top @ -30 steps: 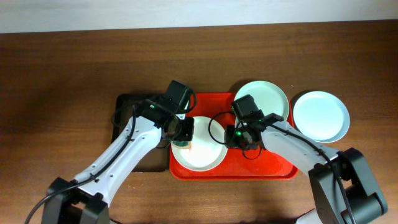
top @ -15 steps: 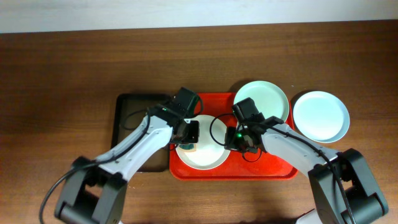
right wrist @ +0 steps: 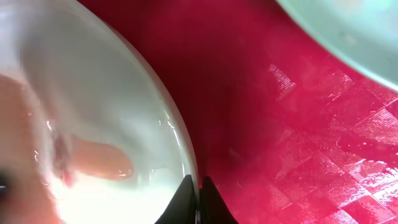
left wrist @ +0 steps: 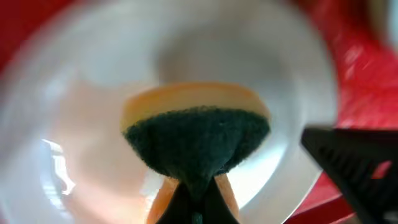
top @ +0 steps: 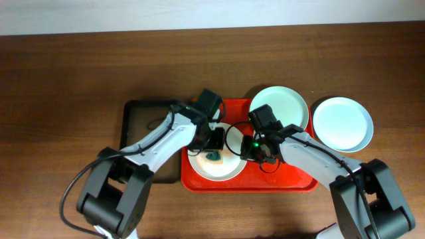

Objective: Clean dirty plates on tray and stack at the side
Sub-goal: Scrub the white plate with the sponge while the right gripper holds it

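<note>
My left gripper will next lift off the white plate, carry the sponge over to the narrow black tray, lower it and then let it go, because the black tray's bare bottom shows in there.
A white plate [top: 214, 159] lies at the left of the red tray [top: 292, 178]. My left gripper [top: 214, 150] is shut on a green-and-yellow sponge [left wrist: 198, 142] and presses it on this plate [left wrist: 93, 87]. My right gripper [top: 247, 150] is shut on the plate's right rim [right wrist: 186, 163], one finger inside and one outside. A second pale mint plate [top: 287, 106] lies on the tray's far right corner. A third plate [top: 342, 123] lies on the table right of the tray.
A narrow black tray [top: 139, 126] lies on the table just left of the red tray, partly under my left arm. Brown wooden table [top: 66, 79] surrounds both trays.
My left gripper has moved the sponge to the right across the plate, from its left edge toward its middle. My right gripper has stayed on the rim.
</note>
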`<state>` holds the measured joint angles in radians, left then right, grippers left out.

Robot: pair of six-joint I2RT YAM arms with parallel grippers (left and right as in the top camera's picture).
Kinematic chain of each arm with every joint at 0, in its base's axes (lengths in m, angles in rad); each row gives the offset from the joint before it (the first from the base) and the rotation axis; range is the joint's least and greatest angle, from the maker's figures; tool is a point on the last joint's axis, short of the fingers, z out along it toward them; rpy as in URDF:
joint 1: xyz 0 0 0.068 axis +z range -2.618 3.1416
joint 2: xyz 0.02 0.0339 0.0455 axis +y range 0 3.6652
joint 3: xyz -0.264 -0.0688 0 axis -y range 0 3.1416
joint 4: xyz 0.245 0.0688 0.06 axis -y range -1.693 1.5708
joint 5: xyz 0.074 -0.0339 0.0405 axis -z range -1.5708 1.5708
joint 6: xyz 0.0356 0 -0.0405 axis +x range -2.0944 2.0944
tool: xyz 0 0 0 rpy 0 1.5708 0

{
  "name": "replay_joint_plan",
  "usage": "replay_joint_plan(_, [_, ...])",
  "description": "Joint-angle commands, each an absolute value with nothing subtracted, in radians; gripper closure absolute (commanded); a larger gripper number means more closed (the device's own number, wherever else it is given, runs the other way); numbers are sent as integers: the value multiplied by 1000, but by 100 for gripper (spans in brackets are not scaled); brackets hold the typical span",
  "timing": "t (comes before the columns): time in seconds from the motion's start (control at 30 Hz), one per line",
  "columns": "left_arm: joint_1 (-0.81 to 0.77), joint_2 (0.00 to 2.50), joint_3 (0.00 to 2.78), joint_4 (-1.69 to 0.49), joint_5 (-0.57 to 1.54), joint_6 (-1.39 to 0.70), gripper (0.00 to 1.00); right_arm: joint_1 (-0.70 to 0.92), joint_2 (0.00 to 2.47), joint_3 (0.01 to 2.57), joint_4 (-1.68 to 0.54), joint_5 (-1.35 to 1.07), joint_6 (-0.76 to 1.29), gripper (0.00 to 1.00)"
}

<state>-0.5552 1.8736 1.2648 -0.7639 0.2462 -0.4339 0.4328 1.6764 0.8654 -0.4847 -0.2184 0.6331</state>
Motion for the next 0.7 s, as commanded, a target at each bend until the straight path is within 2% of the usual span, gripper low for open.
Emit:
replay_joint_plan(0.0, [-548, 1811, 1302, -791, 75, -411, 100, 439, 1662, 852, -493, -217, 644, 96])
replay_joint_plan(0.1, [-578, 1859, 1251, -791, -49, -452, 100, 439, 1662, 852, -495, -217, 644, 96])
replay_joint_plan(0.23, [-581, 1978, 1227, -763, -38, -456, 100, 439, 1662, 852, -497, -217, 644, 96])
replay_joint_plan(0.27, [-581, 2006, 1227, -762, -7, -456, 100, 439, 1662, 852, -498, -217, 644, 96])
replay_joint_plan(0.4, [-566, 2020, 1246, -759, 388, -288, 100, 439, 1662, 852, -498, -217, 644, 96])
replay_joint_plan(0.43, [-551, 1996, 1269, -776, 431, -286, 100, 439, 1662, 852, -499, -217, 644, 96])
replay_joint_plan(0.53, [-507, 1869, 1309, -794, 398, -291, 100, 439, 1662, 852, -501, -216, 644, 96])
replay_joint_plan(0.67, [-491, 1806, 1306, -810, 230, -318, 100, 439, 1662, 852, -501, -217, 644, 96])
